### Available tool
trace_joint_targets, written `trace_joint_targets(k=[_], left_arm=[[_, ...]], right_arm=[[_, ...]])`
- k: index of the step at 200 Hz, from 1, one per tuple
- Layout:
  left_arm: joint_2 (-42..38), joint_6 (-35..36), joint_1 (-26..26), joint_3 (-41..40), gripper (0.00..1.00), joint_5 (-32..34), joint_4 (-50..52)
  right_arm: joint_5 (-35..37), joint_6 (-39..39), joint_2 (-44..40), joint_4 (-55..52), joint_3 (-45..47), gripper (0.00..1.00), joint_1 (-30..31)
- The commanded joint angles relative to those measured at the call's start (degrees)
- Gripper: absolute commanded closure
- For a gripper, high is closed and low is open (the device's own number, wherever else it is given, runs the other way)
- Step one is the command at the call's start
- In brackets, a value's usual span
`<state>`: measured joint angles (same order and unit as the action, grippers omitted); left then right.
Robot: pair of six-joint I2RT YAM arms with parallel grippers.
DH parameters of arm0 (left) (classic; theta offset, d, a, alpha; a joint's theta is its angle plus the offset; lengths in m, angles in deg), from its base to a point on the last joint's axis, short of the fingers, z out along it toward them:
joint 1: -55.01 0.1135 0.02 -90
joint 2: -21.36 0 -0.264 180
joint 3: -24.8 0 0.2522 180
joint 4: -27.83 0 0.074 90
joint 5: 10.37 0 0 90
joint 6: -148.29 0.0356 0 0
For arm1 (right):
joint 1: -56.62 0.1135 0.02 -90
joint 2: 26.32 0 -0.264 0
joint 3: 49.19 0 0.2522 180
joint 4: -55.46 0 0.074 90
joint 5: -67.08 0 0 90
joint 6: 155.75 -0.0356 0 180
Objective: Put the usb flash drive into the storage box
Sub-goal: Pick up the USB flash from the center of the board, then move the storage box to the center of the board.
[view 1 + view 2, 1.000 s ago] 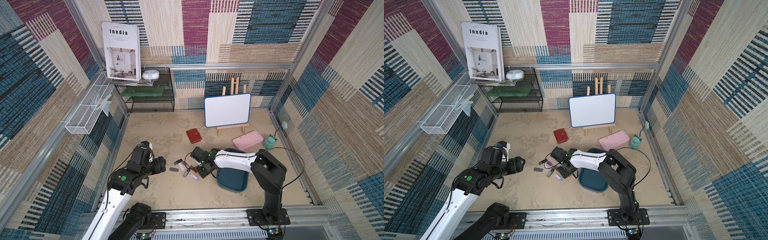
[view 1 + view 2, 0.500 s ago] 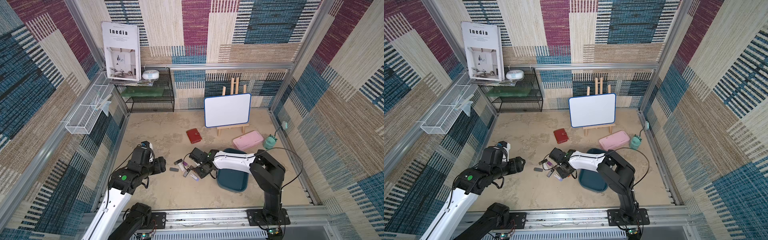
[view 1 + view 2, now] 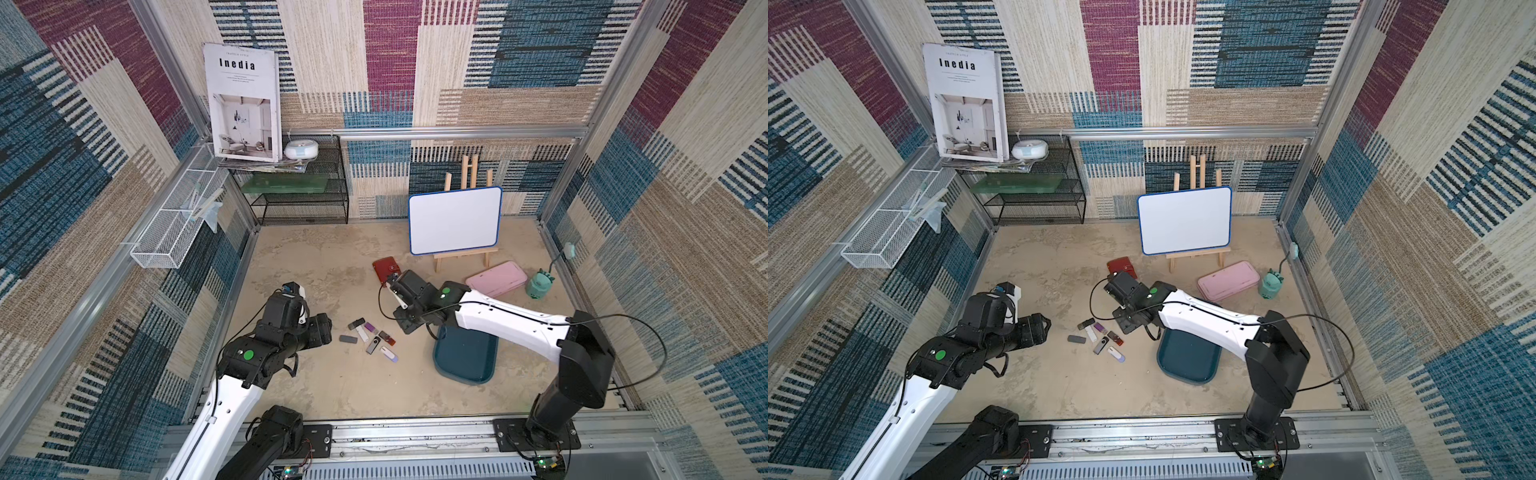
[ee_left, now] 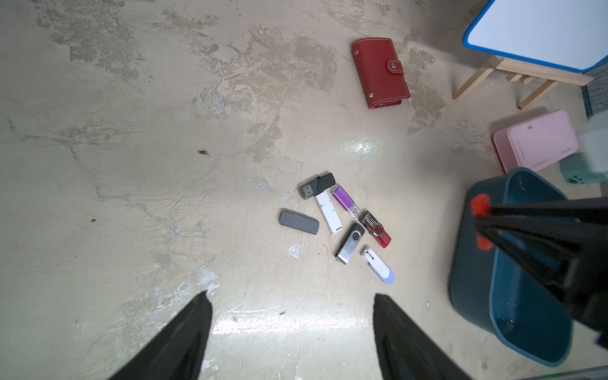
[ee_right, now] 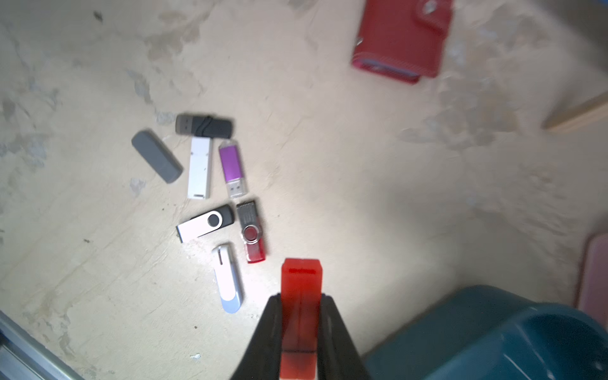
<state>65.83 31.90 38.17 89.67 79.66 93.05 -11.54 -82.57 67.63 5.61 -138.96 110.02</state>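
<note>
The right gripper moves past the storage box's rim facing the pile and down into the open storage box next. It then releases the flash drive, because the flash drive hangs outside.
My right gripper (image 5: 301, 297) is shut on a translucent red usb flash drive (image 5: 301, 276), which sticks out past the fingertips. It hangs above the floor between the pile and the near rim of the dark teal storage box (image 5: 477, 345). In both top views the box (image 3: 465, 361) (image 3: 1187, 361) lies partly under the right arm. Several other flash drives (image 3: 372, 336) (image 4: 342, 220) lie loose on the floor left of the box. My left gripper (image 4: 291, 293) is open and empty, hovering left of that pile.
A red wallet (image 3: 385, 268) lies behind the pile. A pink case (image 3: 496, 278) and a green toy (image 3: 539, 284) sit at the back right, by a whiteboard on an easel (image 3: 455, 220). A black wire shelf (image 3: 299, 195) stands at the back left.
My right gripper has closed on the red flash drive in the pile and lifted it up and away from the pile. The left arm has not moved.
</note>
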Motion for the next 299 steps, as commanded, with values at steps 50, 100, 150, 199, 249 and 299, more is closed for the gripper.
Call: trace_joint_targets(k=[50,100,150,199,249,299], left_arm=[[-0.3,0.2,-0.1,0.0,0.19,-0.5,-0.2],[-0.5,0.2,-0.1,0.0,0.19,-0.6,-0.2],[-0.7,0.2,-0.4,0.0,0.19,-0.2,-0.2],[-0.7,0.1,-0.7,0.0,0.19,0.0,-0.2],[-0.4,0.1,-0.8,0.0,0.19,0.1,-0.2],[0.0,-0.2,-1.0,-0.1,0.19,0.4,-0.1]], right_arm=[[-0.6,-5.0,-19.7,3.1,19.0,0.90,-14.5],[-3.9,-5.5,-14.5,10.6,26.1,0.91,-21.7],[-4.8,-4.1,-3.0,13.2,20.7,0.92,-25.0],[-8.6,-2.5,4.9,13.9,14.4,0.94,-24.5],[-9.4,-0.7,6.2,13.5,14.4,0.93,-22.9],[-7.9,-4.0,6.7,15.9,16.4,0.84,-22.8]])
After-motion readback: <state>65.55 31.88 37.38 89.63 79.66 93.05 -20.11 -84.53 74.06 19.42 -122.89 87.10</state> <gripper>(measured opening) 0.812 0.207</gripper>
